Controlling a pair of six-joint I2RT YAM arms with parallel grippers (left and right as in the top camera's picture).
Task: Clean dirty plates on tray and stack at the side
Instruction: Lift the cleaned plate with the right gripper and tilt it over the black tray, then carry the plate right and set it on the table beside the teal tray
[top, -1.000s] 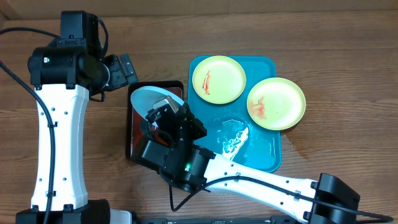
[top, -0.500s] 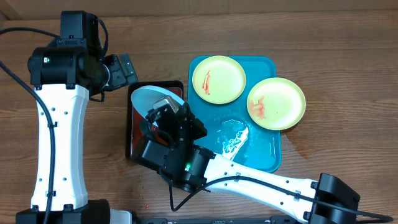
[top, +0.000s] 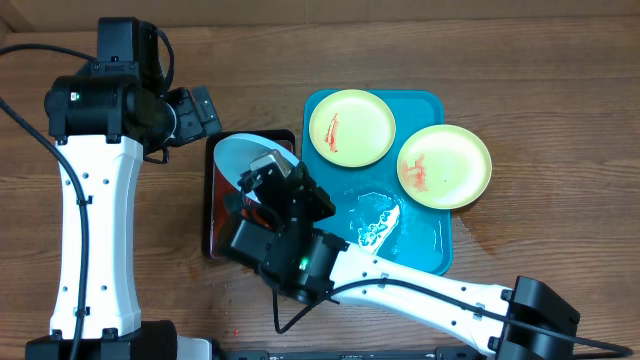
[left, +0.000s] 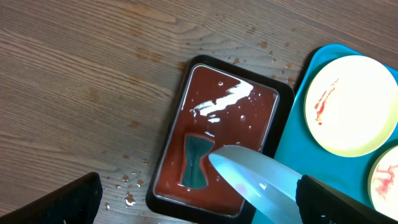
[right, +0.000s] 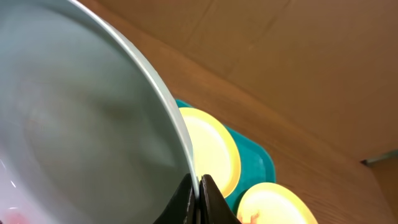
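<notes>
The wood to the right of my right gripper in the overhead view is clear, so I will carry the plate past the turquoise tray (top: 420, 250) and down to let go of it.
My right gripper (top: 268, 178) is shut on the rim of the light-blue plate (top: 238, 157) and holds it tilted over the black tray (top: 212, 205). In the right wrist view the fingers (right: 199, 190) pinch the plate's edge (right: 93, 112). The plate also shows in the left wrist view (left: 261, 180). Two yellow-green plates with red smears lie on the turquoise tray (top: 420, 250): one at its far left (top: 351, 127), one overhanging its right edge (top: 445, 166). My left gripper (left: 193, 211) is open and empty above the black tray's left side.
The black tray (left: 217, 143) holds red liquid and a dark sponge-like piece (left: 198, 162). Water droplets lie on the wood beside it. A puddle of water (top: 378, 222) sits on the turquoise tray.
My right gripper has lifted and tipped the light-blue plate slightly toward the far side over the black tray. The left arm has not moved.
</notes>
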